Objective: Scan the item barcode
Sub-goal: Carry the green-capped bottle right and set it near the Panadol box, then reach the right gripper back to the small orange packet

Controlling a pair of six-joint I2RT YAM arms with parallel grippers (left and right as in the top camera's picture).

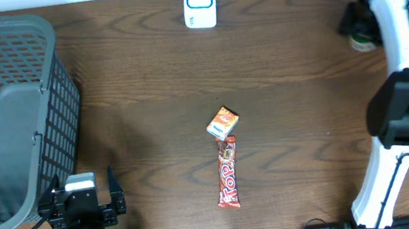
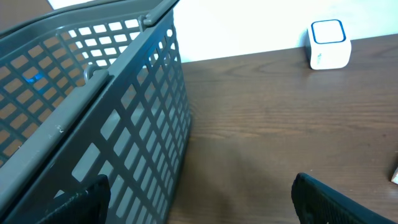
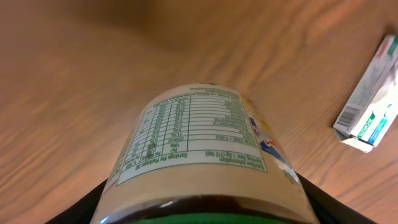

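The jar in my right gripper goes back and to the right in the overhead view next, then comes down beside the toothpaste box onto empty wood.
My right gripper [image 3: 202, 208] is shut on a jar [image 3: 199, 140] with a green lid and a cream nutrition label, which fills the right wrist view just above the wooden table. From overhead, that gripper [image 1: 357, 25] and the jar [image 1: 364, 43] sit at the far right. The white scanner with a blue ring [image 1: 200, 1] stands at the table's far edge in the middle, and it also shows in the left wrist view as the scanner [image 2: 328, 43]. My left gripper [image 1: 82, 206] is open and empty at the front left, beside the basket.
A grey mesh basket [image 1: 7, 117] fills the left side, close against my left gripper [image 2: 205, 208]. A small orange box [image 1: 223, 124] and a red candy bar [image 1: 229, 176] lie mid-table. A white-green toothpaste box [image 3: 372, 99] lies next to the jar.
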